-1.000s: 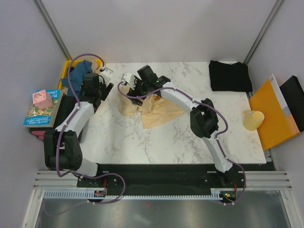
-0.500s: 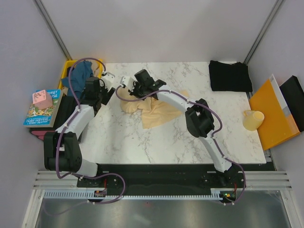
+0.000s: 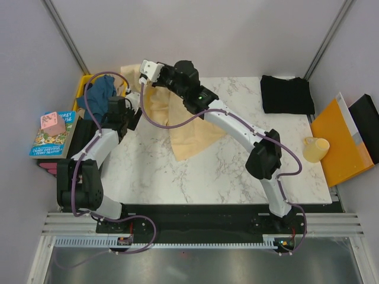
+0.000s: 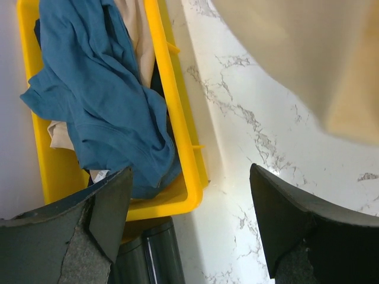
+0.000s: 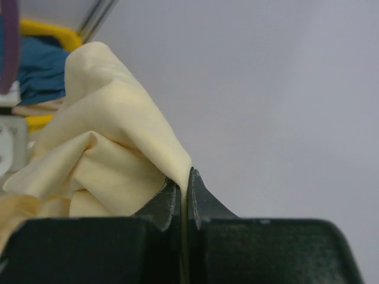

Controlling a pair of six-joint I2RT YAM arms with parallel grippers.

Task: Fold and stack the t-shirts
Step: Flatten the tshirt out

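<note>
I will move my right gripper away from the crate next and lower the cream-yellow t-shirt beside the black t-shirt, where the marble is empty.
My right gripper is shut on a fold of the pale cream-yellow t-shirt. In the top view that gripper is raised at the back left, and the t-shirt hangs from it with its lower part on the marble table. The left gripper is just left of the hanging cloth. Its jaws are open and empty over the crate's rim. A teal-blue t-shirt lies crumpled in the yellow crate. The black t-shirt lies folded at the back right.
The yellow crate stands at the table's back left corner, with a book and a pink object beside it. An orange folder and a pale cup are at the right edge.
The right gripper shut on the cream-yellow t-shirt and lifted it up toward the back left, pulling part of the cloth off the table. The left gripper stayed by the crate.
</note>
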